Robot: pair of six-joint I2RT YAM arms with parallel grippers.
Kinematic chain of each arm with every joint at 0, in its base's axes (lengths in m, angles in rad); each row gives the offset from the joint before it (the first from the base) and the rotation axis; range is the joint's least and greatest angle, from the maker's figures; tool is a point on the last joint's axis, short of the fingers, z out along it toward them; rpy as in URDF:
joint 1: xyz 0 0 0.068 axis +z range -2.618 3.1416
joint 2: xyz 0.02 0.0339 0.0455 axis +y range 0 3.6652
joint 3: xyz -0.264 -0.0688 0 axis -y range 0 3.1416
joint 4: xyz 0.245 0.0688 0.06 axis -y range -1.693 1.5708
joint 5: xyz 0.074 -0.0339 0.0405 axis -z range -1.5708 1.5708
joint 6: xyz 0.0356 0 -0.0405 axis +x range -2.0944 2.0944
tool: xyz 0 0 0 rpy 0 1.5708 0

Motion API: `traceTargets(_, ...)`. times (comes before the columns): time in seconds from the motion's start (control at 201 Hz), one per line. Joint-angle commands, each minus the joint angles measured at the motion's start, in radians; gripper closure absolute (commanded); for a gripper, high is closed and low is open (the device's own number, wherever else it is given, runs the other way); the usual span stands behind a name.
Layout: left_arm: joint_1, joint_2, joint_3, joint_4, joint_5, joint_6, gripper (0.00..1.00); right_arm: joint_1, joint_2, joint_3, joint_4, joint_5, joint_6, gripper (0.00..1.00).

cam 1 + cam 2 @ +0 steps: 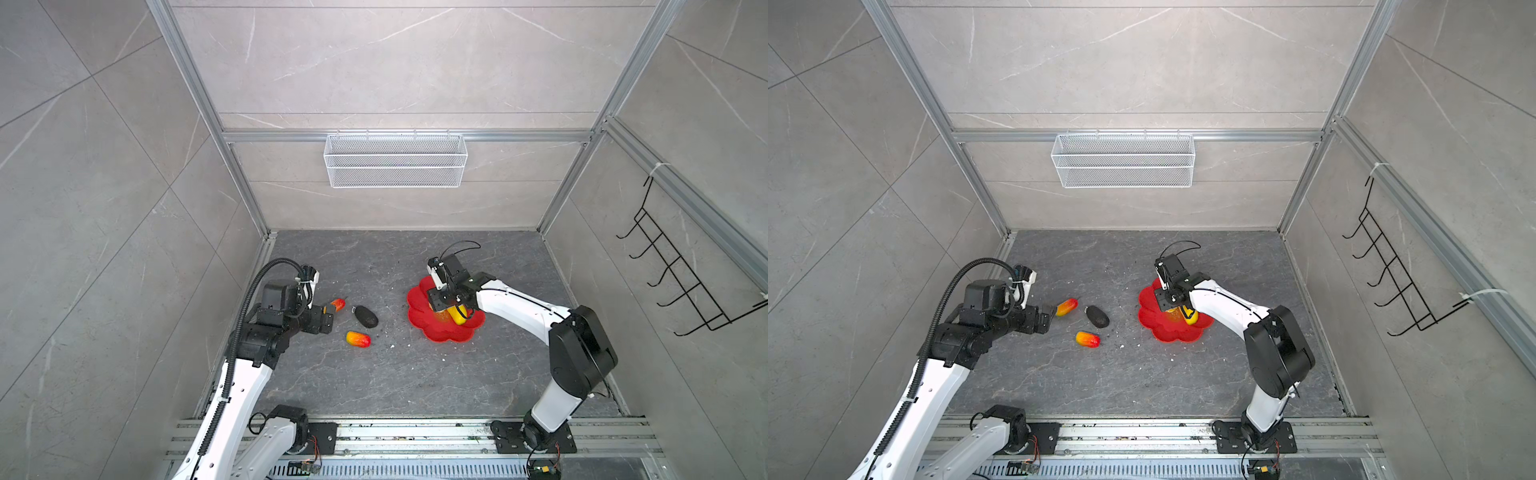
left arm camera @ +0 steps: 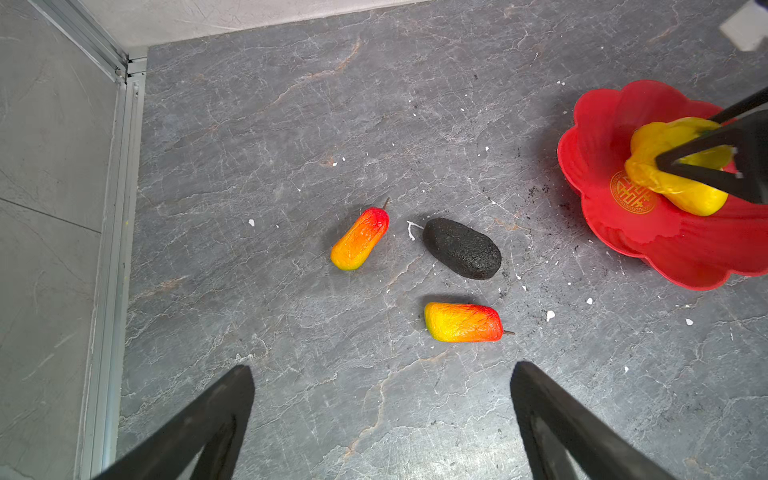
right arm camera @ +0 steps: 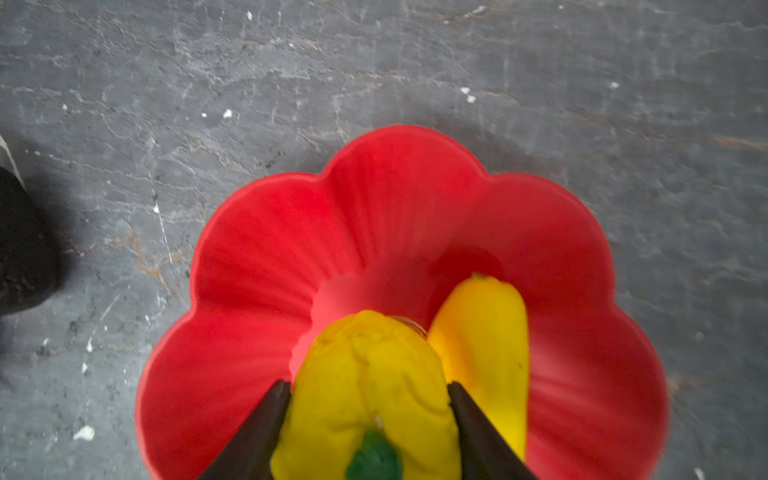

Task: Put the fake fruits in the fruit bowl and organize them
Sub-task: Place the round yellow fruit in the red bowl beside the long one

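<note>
I should next lower my right gripper and open it to release the round yellow fruit (image 3: pixel 365 374), because the bowl's bare middle (image 3: pixel 345 300) beside the long yellow fruit is below.
The red petalled fruit bowl (image 1: pixel 440 334) (image 3: pixel 291 249) sits right of centre on the dark floor. My right gripper (image 3: pixel 369 386) is shut on the round yellow fruit (image 3: pixel 365 374) (image 2: pixel 652 145) and holds it low over the bowl's middle. Beside it in the bowl lies the long yellow fruit (image 3: pixel 486 332) (image 1: pixel 456 316). On the floor to the left lie a dark oval fruit (image 1: pixel 366 316) (image 2: pixel 462 248) and two red-orange-yellow fruits (image 2: pixel 360 239) (image 2: pixel 463 322). My left gripper (image 2: pixel 382 368) (image 1: pixel 326 316) hovers open near them with nothing between its fingers.
A white wire-mesh basket (image 1: pixel 395 160) hangs on the back wall. A black hook rack (image 1: pixel 681 270) is fixed to the right wall. White crumbs and dark specks dot the floor (image 2: pixel 548 316). Metal rails (image 1: pixel 415 434) run along the front edge.
</note>
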Motion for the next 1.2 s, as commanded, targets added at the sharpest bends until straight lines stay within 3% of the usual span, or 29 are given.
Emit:
traceTargets(0.0, 0.007, -0.003, 0.004, 0.02, 0.005, -0.012, 0.0, -0.004, 0.047, 0.004, 0.067, -0.023, 0.015, 0.57)
traceTargets(0.374, 0.007, -0.006, 0.001, 0.024, -0.004, -0.006, 0.0, -0.009, 0.104, -0.01, 0.126, 0.059, 0.05, 0.55)
traceTargets(0.628, 0.007, -0.009, 0.0, 0.024, -0.002, -0.006, 0.0, -0.012, 0.062, -0.044, 0.142, 0.085, 0.046, 0.36)
traceTargets(0.847, 0.008, -0.01, 0.0, 0.024, 0.001, -0.006, 0.0, -0.012, 0.005, -0.02, 0.068, 0.115, 0.023, 0.3)
traceTargets(0.977, 0.007, -0.014, 0.0, 0.024, 0.003, -0.006, 0.0, -0.012, -0.074, -0.021, 0.049, 0.12, 0.023, 0.14)
traceTargets(1.011, 0.007, -0.012, 0.001, 0.025, 0.002, -0.007, 0.0, -0.011, -0.088, -0.01, 0.028, 0.123, 0.018, 0.01)
traceTargets(1.191, 0.007, -0.02, 0.001, 0.024, 0.005, -0.007, 0.0, 0.019, -0.158, 0.08, -0.071, 0.09, -0.02, 0.0)
